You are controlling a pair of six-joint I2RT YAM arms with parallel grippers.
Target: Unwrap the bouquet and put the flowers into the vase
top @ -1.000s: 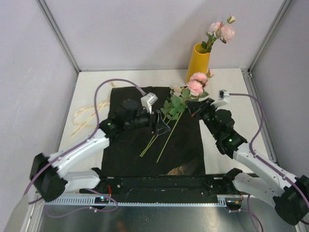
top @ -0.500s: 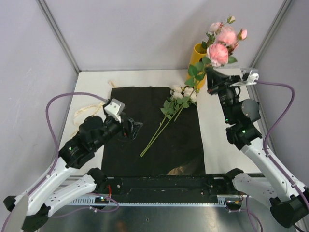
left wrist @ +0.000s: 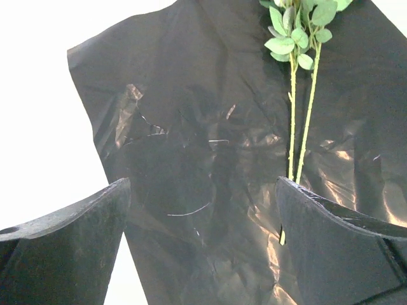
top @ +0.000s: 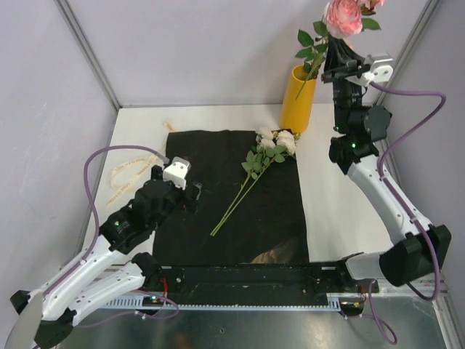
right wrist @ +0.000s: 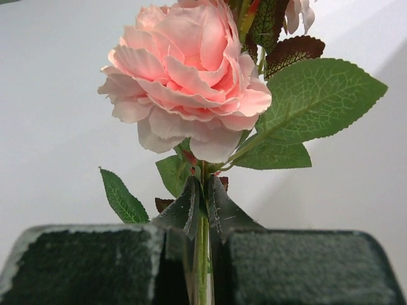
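The end of the rose's stem still hangs outside. Next, my right gripper should carry the rose [top: 343, 16] outward, then lower it over the vase's opening [top: 299, 73] and let go.
The mustard-yellow vase [top: 298, 99] stands at the back of the table. High above it my right gripper [top: 330, 52] is shut on the green stem of a pink rose [top: 343, 16]; that stem [right wrist: 203, 254] runs up between the jaws to the bloom [right wrist: 186, 76]. Cream-white flowers [top: 277, 139] with long stems [top: 236, 200] lie on the unfolded black wrapping sheet [top: 218, 240]. My left gripper [top: 190, 195] hovers open over the sheet's left part, nothing between its fingers; the two stems [left wrist: 299, 121] lie just right of it.
The cream ribbon [top: 129, 174] lies loose on the white table left of the sheet. Grey walls and metal frame posts enclose the table on three sides. A black rail [top: 247, 280] runs along the near edge.
My right arm has lifted the pink roses from the sheet up to above the vase. My left gripper has pulled back left off the stems and opened wide.
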